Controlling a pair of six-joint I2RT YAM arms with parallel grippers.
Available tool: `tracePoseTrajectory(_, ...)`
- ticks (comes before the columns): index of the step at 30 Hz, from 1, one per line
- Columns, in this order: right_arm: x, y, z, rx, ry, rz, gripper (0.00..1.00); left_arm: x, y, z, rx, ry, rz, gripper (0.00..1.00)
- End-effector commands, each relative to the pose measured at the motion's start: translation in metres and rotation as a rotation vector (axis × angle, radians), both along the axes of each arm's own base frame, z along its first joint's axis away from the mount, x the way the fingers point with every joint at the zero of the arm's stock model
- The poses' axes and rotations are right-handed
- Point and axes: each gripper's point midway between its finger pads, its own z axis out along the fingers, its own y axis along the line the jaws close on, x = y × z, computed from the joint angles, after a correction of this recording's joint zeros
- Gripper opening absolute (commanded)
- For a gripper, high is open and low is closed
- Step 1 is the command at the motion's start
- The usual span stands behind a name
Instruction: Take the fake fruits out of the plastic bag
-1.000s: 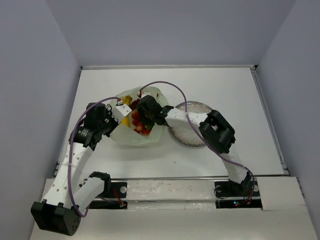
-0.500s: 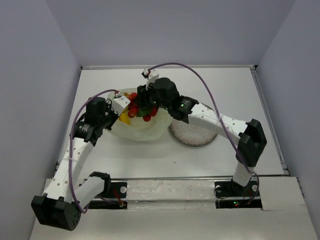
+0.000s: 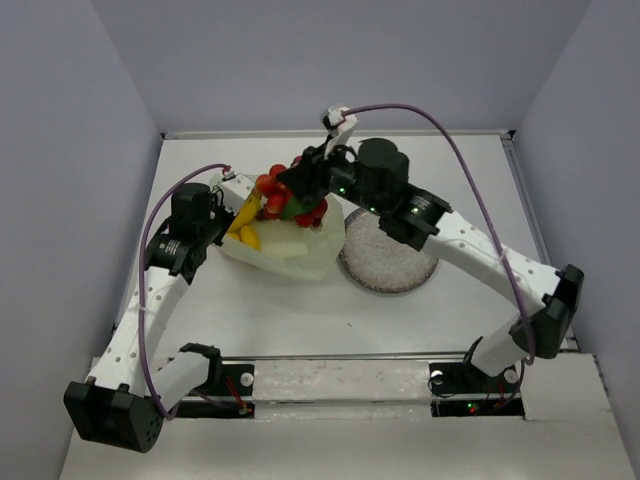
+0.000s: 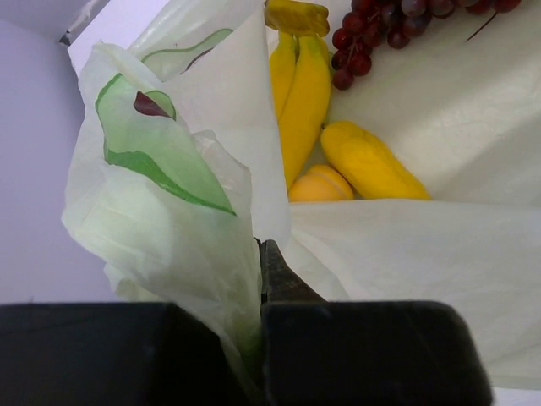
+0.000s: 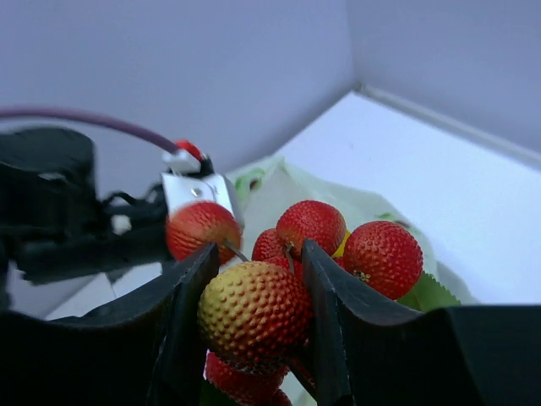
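I need to move my right gripper to the right in the top view next, then down to let go of the red fake fruits on the speckled grey plate, because the plate is empty.
My right gripper is shut on a bunch of bumpy red fake fruits and holds it lifted above the plastic bag; the bunch hangs over the bag's mouth in the top view. My left gripper is shut on the bag's pale yellow-green edge at its left side. Inside the bag lie yellow bananas, a yellow oblong fruit, an orange piece and a dark red grape bunch.
A round speckled grey plate lies just right of the bag, under my right forearm. The right arm's purple cable arcs over the table's far side. Grey walls close in the table on three sides.
My right gripper has risen out of the bag with the red fruit bunch and moved toward the far side. The left gripper has kept hold of the bag's edge, pulling it up slightly.
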Motion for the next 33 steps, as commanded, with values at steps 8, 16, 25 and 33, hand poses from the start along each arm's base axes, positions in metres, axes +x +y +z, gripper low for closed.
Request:
tracePoseTrajectory(8,0.003,-0.155,0.108,0.211,-0.200,-0.516,0.01,0.004,0.006,0.007,0.017,-0.034,0.032,0.12)
tracePoseTrajectory(16,0.068,-0.254,-0.009,0.023,-0.044,-0.813,0.01,0.000,0.004,0.026,-0.004,-0.080,0.025,0.13)
tracePoseTrajectory(25,0.119,-0.274,-0.165,0.032,0.315,-0.718,0.01,0.006,-0.003,0.023,-0.025,-0.071,0.001,0.13)
tracePoseTrajectory(33,0.105,-0.264,-0.249,0.004,0.513,-0.674,0.01,0.009,-0.002,0.024,-0.006,-0.077,-0.008,0.13)
